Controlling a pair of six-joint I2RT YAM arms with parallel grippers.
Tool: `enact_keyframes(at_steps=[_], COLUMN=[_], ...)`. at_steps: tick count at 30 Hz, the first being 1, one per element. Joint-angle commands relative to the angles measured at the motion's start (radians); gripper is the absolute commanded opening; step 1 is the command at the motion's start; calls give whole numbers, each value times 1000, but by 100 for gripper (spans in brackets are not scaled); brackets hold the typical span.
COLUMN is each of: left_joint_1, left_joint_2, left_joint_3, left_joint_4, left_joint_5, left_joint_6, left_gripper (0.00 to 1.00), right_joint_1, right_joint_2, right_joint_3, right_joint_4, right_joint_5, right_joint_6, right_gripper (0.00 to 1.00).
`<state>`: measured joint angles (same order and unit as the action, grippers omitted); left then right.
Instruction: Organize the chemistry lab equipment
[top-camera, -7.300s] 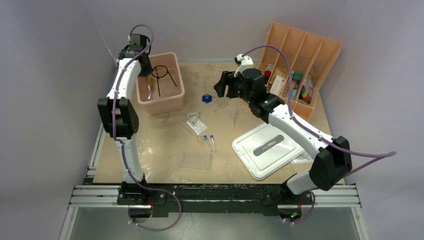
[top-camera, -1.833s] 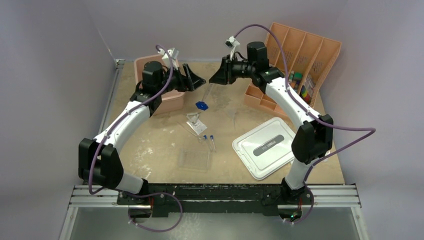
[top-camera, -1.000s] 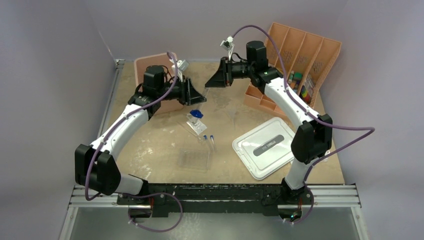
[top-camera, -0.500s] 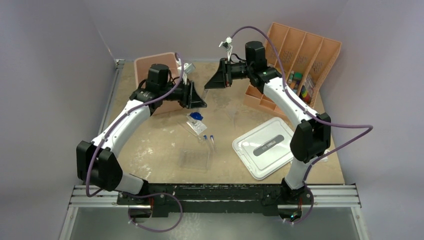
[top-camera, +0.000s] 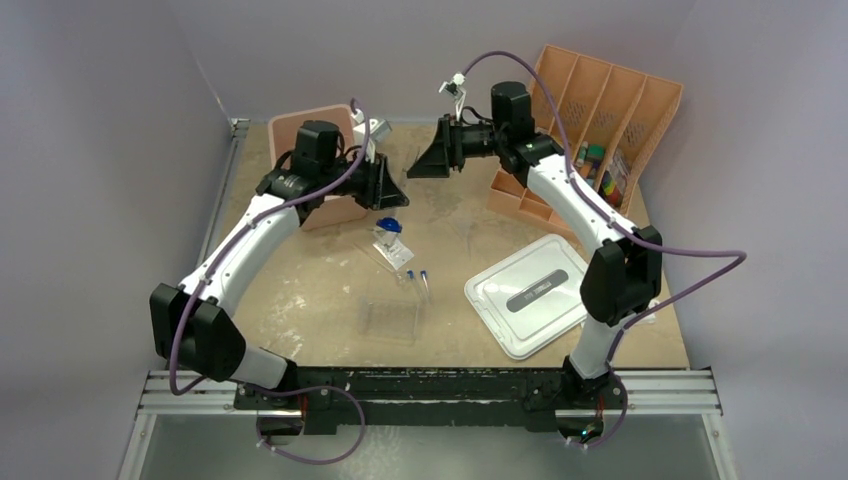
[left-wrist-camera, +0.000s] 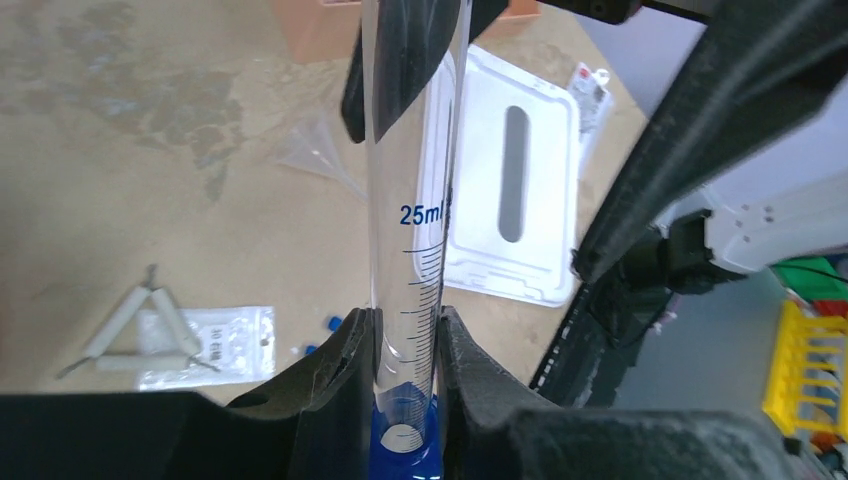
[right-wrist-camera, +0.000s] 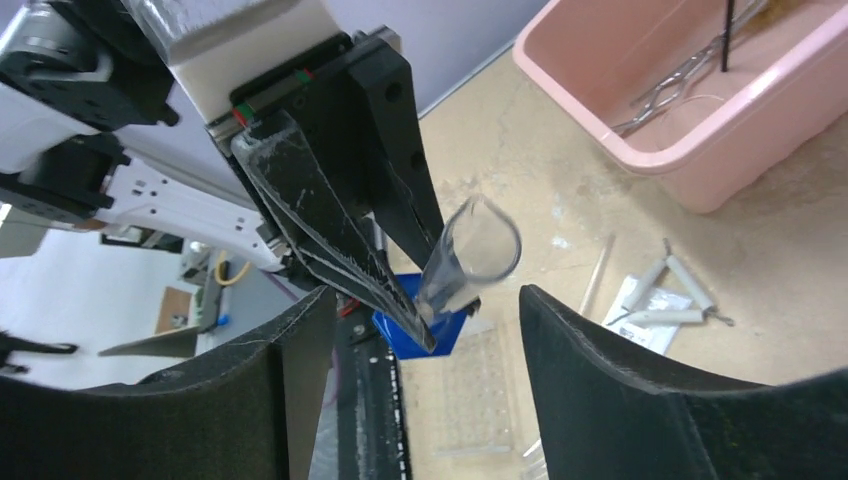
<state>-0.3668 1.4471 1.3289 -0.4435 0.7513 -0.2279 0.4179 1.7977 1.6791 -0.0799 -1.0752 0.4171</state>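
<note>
I should next move my left gripper to the left in the top view, over the pink bin (top-camera: 286, 142), and lower it inside to let go of the cylinder, because forceps are already in there.
My left gripper (top-camera: 388, 192) (left-wrist-camera: 405, 320) is shut on the blue-based glass piece (left-wrist-camera: 412, 215), a 25 ml graduated cylinder, gripping just above its blue base (top-camera: 390, 226). It is held tilted above the table. My right gripper (top-camera: 425, 163) (right-wrist-camera: 425, 292) is open, its jaws wide on either side of the cylinder's open mouth (right-wrist-camera: 480, 240), not touching it. The wire triangle (top-camera: 388, 245) (left-wrist-camera: 140, 325) lies on a small bag. Two blue-capped tubes (top-camera: 417, 280) and the clear plastic tray (top-camera: 388, 318) lie nearer. The forceps (right-wrist-camera: 670, 75) and black ring stem (right-wrist-camera: 728, 30) lie in the pink bin (right-wrist-camera: 700, 150).
The pink bin (top-camera: 300, 130) stands at the back left behind my left arm. An orange divided organizer (top-camera: 600, 110) leans at the back right. A white lid (top-camera: 530, 295) (left-wrist-camera: 510, 190) lies at the right front. A clear funnel (left-wrist-camera: 320, 155) lies on the table.
The left gripper, earlier over the pink bin, now holds the cylinder, which stood on the table. In the last second it rose slightly toward the back left; the right gripper barely moved.
</note>
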Motion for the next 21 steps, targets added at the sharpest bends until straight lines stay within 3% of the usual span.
enact_keyframes(at_steps=[1,9,14,21], left_joint_1=[12,193,308,366], left_joint_2=[3,41,117,295], left_joint_3=[78,118,213,376], left_joint_4=[-44,-24,-137,-294], left_joint_5=[-206,-379,-601,-831], left_joint_6=[35,-137,-175,-124], left_gripper=[0,0,0,0], right_joint_1=[-7,-61,-62,-61], right_joint_2=[-73,-153,-180,-198], right_joint_3=[39,-23,-60,-96], right_joint_4=[-26,-61,-74,-89], right_joint_5=[117,443,500,539], right_joint_6=[-53,-35,-35,-34], right_gripper=[72,74,73,73])
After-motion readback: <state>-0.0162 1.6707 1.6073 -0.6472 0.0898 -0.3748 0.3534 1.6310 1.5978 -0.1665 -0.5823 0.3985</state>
